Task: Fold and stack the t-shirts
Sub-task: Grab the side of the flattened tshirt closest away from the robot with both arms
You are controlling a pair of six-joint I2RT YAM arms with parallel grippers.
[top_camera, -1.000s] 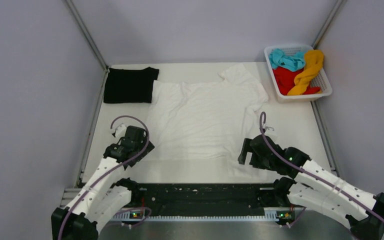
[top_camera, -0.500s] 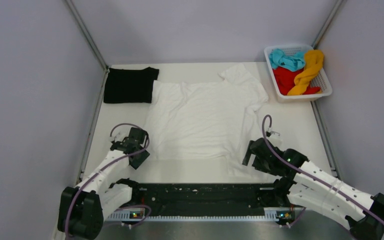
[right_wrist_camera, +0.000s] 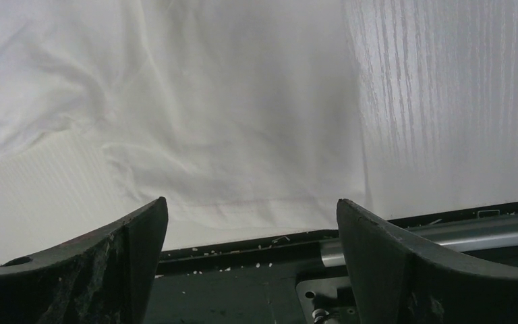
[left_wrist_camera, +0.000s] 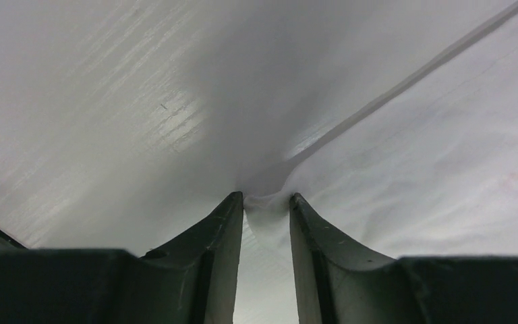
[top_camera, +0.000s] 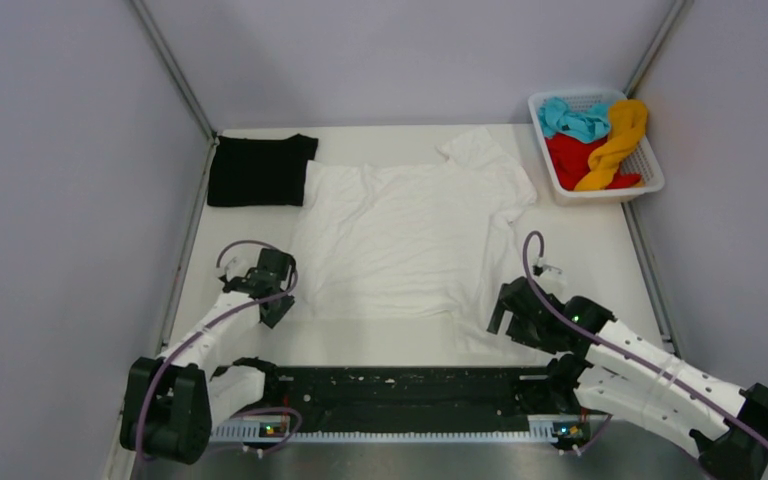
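Note:
The hem of the white t-shirt's near right sleeve lies below my right gripper's open fingers. My right gripper needs to go down onto that hem and close on a fold there.
The white t-shirt [top_camera: 405,235] lies spread flat in the middle of the table, collar towards the right. My left gripper [top_camera: 280,303] is at its near left corner. In the left wrist view the gripper [left_wrist_camera: 266,200] is shut on a pinched bunch of the white cloth [left_wrist_camera: 411,169]. My right gripper [top_camera: 497,308] hangs open over the near right sleeve. In the right wrist view it [right_wrist_camera: 251,209] is wide open and empty above the white cloth [right_wrist_camera: 229,121]. The black t-shirt [top_camera: 260,170] lies folded at the back left. Teal [top_camera: 572,120], red [top_camera: 572,158] and yellow-orange [top_camera: 615,140] shirts are bundled in the basket.
The white lattice basket [top_camera: 650,172] stands at the back right corner. A black rail [top_camera: 400,395] runs along the table's near edge, right under the right gripper in the right wrist view [right_wrist_camera: 243,283]. Grey walls close in on the left, back and right.
My left gripper has come down and nearer onto the white shirt's near left corner. My right gripper has shifted slightly right and nearer, still open.

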